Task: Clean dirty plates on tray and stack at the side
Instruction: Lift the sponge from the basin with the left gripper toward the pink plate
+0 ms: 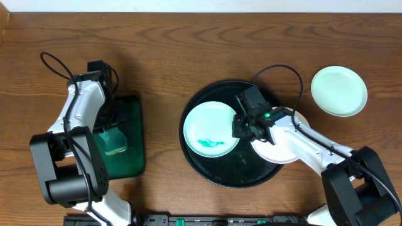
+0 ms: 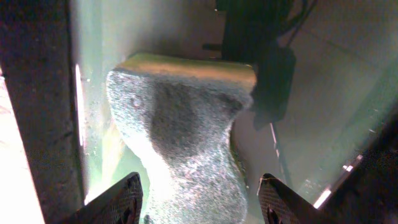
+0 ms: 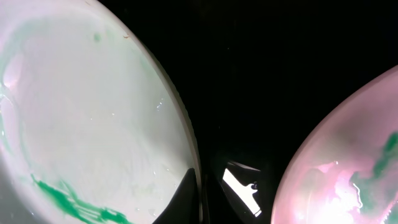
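My left gripper will sink deeper into the dark green tray and close on the sponge's middle [image 1: 110, 132] [image 2: 196, 198], since its open fingers are already on either side.
The black tray [image 1: 207, 171] sits mid-table. On it lies a mint-green plate [image 1: 207, 122] with a green smear. My right gripper [image 1: 244, 125] is shut on this plate's right rim; in the right wrist view one finger lies over the rim [image 3: 200, 198] of the plate [image 3: 93, 112]. A white plate [image 1: 279, 152] with green smears lies partly over the tray's right rim, under my right arm, and shows in the right wrist view [image 3: 348, 155]. A clean mint-green plate [image 1: 339, 91] lies on the table at the right. My left gripper [image 2: 199, 182] is open around a sponge [image 2: 180, 124].
The sponge [image 1: 115, 140] lies in a rectangular dark green tray [image 1: 133, 150] at the left, with my left arm above it. The black tray's glossy floor [image 3: 261, 74] shows between the two plates. The table is brown wood.
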Robot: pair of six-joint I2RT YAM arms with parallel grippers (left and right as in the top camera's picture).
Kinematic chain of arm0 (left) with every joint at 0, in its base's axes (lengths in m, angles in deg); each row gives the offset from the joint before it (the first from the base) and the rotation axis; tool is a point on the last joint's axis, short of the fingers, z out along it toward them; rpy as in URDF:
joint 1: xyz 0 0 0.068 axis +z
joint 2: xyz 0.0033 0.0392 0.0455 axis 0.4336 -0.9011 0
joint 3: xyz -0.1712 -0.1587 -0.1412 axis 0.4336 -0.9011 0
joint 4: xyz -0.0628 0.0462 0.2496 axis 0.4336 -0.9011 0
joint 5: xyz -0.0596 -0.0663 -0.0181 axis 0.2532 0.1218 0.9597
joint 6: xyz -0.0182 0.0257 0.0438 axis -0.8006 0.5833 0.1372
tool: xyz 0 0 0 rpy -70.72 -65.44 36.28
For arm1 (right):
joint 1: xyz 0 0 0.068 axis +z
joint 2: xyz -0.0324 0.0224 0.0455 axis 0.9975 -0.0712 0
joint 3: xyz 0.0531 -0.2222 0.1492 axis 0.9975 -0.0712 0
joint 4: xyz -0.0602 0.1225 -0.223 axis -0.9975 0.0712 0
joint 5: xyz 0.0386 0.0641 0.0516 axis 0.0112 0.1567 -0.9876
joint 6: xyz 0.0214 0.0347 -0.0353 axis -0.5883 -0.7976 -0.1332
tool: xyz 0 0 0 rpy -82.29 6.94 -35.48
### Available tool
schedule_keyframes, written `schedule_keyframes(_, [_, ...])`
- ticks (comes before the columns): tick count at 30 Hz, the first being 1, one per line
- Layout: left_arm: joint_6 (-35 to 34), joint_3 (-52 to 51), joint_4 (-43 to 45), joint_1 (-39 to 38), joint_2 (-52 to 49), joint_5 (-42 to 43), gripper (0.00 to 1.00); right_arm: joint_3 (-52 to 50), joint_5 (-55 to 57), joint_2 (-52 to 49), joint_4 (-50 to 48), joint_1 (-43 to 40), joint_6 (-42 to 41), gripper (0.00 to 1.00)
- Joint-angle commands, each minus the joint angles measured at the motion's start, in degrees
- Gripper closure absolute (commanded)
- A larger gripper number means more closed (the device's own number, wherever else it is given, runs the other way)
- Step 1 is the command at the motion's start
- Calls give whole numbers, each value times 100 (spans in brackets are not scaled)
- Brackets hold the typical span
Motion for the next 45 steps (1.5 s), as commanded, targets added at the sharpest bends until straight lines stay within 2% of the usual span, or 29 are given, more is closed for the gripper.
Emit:
schedule_keyframes(1, [-35,-302,66,138,116,-205,39,79,-94,-42,9,-55,131,99])
schedule_keyframes(5, [-39,-673,411,254,116,144,41,79,-109,-42,11,-55,131,99])
schedule_keyframes(10, [-85,-817,605,256,116,286,79,79,-149,-42,68,-52,129,99])
schedule_keyframes(11, [-127,-817,634,256,116,286,93,79,-168,-42,74,-52,131,99])
schedule_keyframes(21, [-232,-586,579,87,304,439,93,79,-197,-42,155,-52,129,99])
schedule_keyframes(35, [-726,-474,20,-149,1919,175,93,79,-262,-42,155,-52,129,99])
schedule_keyframes(41, [-726,-533,90,-149,1792,149,93,79,-343,-42,155,-52,129,99])
schedule_keyframes(45, [-726,-614,173,-149,1346,157,93,79,-350,-42,157,-52,129,99])
